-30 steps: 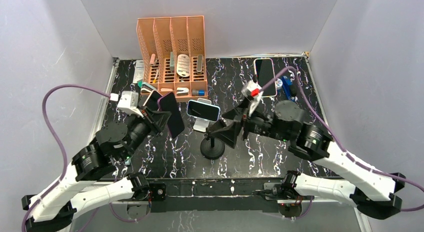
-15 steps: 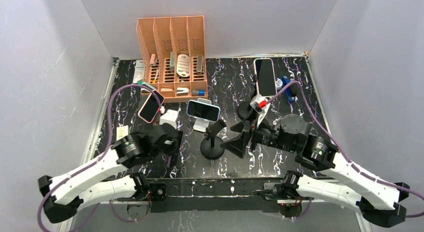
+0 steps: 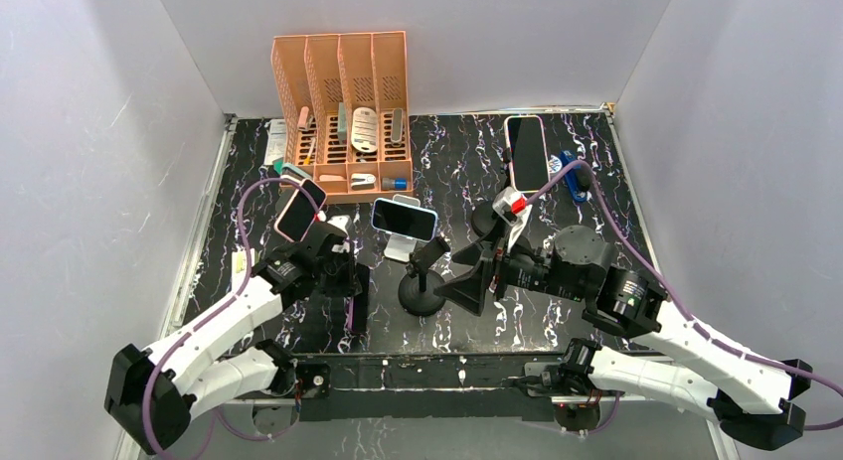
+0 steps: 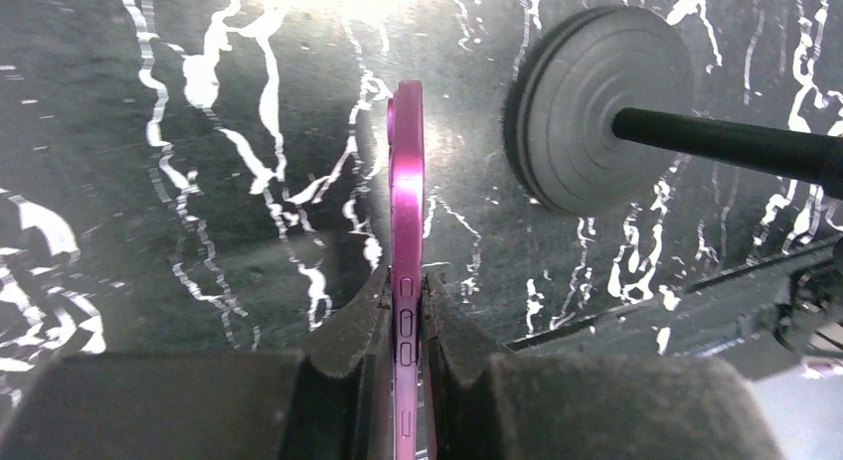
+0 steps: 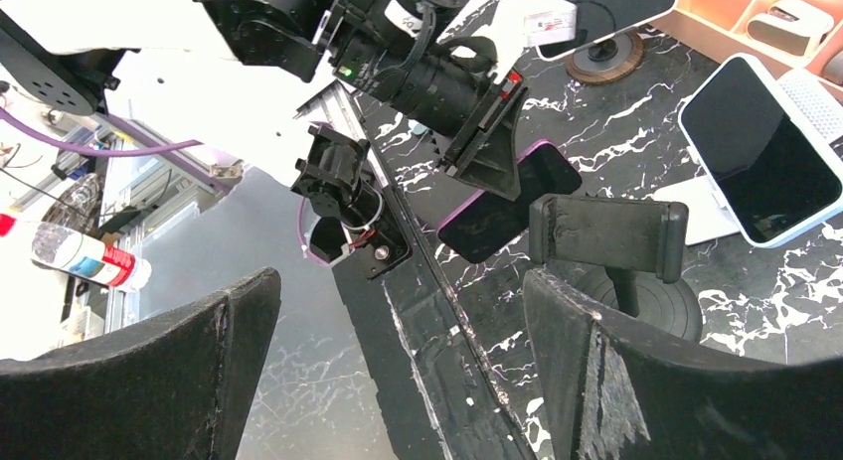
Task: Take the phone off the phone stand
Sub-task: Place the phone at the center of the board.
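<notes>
My left gripper holds the dark phone and the clamp (image 5: 608,236) is empty, so my left gripper needs to go down and a little toward the black stand's base (image 4: 601,107) next, then let go of the phone on the table.
My left gripper (image 3: 343,279) is shut on a dark phone with a magenta edge (image 3: 359,301), held on edge low over the table, left of the black phone stand (image 3: 421,291). In the left wrist view the phone (image 4: 407,162) runs straight out between my fingers (image 4: 358,316), with the stand's round base (image 4: 601,107) to its right. The stand's clamp (image 5: 608,236) is empty. My right gripper (image 3: 475,281) is open and empty, just right of the stand. The right wrist view shows the phone (image 5: 507,214) beyond the clamp. I cannot tell if the phone touches the table.
An orange organizer (image 3: 343,112) stands at the back. A white-framed phone (image 3: 405,218) sits on a white stand behind the black stand. A pink-cased phone (image 3: 300,210) stands at the left. Another phone (image 3: 526,152) stands on a black stand at the back right, beside a blue object (image 3: 570,174).
My left arm has swung the phone from up at the left down to the table beside the stand's base. My right gripper has drawn back slightly and stays open.
</notes>
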Controlling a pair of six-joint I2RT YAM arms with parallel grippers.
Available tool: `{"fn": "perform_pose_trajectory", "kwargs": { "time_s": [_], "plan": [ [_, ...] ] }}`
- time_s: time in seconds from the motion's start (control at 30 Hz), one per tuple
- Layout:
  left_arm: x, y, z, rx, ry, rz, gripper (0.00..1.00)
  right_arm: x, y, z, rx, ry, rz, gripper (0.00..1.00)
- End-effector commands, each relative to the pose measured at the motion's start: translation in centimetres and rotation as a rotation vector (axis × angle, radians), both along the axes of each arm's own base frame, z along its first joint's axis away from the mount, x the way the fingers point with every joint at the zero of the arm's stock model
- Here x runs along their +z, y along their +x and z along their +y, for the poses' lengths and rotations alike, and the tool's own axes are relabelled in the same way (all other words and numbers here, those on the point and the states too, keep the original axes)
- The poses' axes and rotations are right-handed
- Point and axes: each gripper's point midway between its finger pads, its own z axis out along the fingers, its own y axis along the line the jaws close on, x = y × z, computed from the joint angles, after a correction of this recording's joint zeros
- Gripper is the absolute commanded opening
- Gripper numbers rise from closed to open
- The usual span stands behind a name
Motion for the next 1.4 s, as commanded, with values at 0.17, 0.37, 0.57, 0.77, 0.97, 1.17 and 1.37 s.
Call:
{"fn": "perform_pose_trajectory", "kwargs": {
  "time_s": [0.17, 0.37, 0.57, 0.77, 0.97, 1.17, 1.37],
  "plan": [
    [-1.5, 0.0, -3.4, -0.063, -0.228, 0.116, 0.0, 0.6, -0.6, 0.1, 0.024, 0.055, -0.007, 0.99],
    [-2.6, 0.1, -3.4, -0.06, -0.236, 0.179, 0.0, 0.3, -0.5, 0.0, 0.021, 0.051, -0.006, 0.99],
    [-3.6, 0.2, -3.2, -0.041, -0.231, 0.207, 0.0, -0.3, -0.4, 0.2, 0.02, 0.042, -0.002, 0.99],
    [-4.1, 0.6, -2.2, 0.003, -0.185, 0.194, 0.0, -0.5, -0.4, 0.3, 0.017, 0.039, 0.01, 0.99],
    [-4.5, 0.9, -1.5, 0.032, -0.148, 0.178, 0.07, -0.8, -0.3, 0.1, 0.006, 0.036, 0.017, 0.99],
    [-4.9, 1.1, -0.9, 0.057, -0.113, 0.176, 0.1, -0.9, -0.2, 0.1, -0.002, 0.03, 0.022, 0.99],
    [-5.0, 1.2, -0.5, 0.072, -0.094, 0.168, 0.22, -1.2, -0.1, -0.1, -0.011, 0.02, 0.027, 0.99]
  ]
}}
